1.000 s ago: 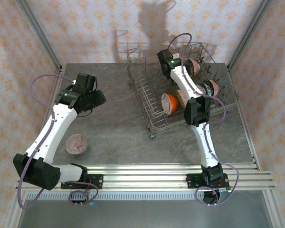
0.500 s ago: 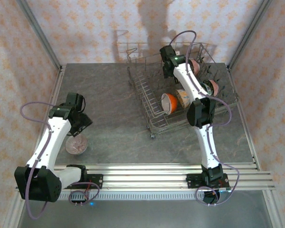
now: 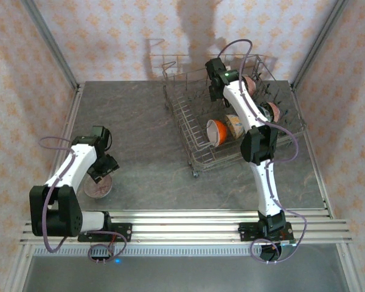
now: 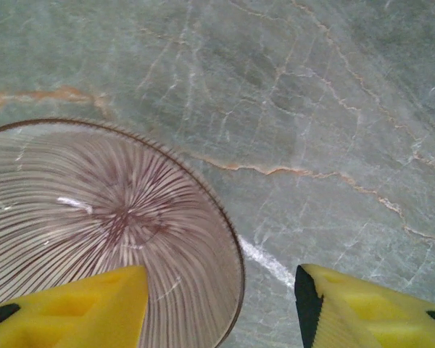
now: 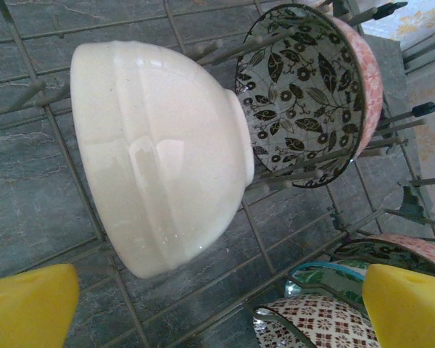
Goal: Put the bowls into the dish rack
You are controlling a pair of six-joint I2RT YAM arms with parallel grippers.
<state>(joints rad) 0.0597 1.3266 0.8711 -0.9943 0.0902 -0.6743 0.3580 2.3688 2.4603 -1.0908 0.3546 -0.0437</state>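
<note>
The left gripper will next lower its open fingers around the striped bowl's far rim (image 3: 110,177) (image 4: 242,272) and close, since that rim is below and the fingers are already on both sides of it.
A brown radially striped bowl (image 3: 97,188) sits upright on the table near the front left. My left gripper (image 3: 106,168) hangs low over its far-right rim, open. In the left wrist view one yellow finger (image 4: 72,308) is over the inside of the striped bowl (image 4: 94,225) and the other over bare table, so the left gripper (image 4: 221,308) straddles the rim. My right gripper (image 3: 215,85) hovers open over the dish rack (image 3: 188,131). Below the right gripper (image 5: 217,308), a cream bowl (image 5: 159,145) lies on its side beside a leaf-patterned bowl (image 5: 312,94), with nothing between the fingers.
The rack wires (image 5: 259,236) and upright tines also hold an orange bowl (image 3: 216,132), pink bowls (image 3: 271,111) and, near my right fingers, a teal-rimmed bowl (image 5: 330,279) and a brown-patterned bowl (image 5: 312,322). Grey marble table (image 3: 146,164) lies between the rack and the striped bowl.
My left arm has swung from the back left toward the front and come down onto the striped bowl. My right gripper has opened wider and drawn slightly back over the rack.
</note>
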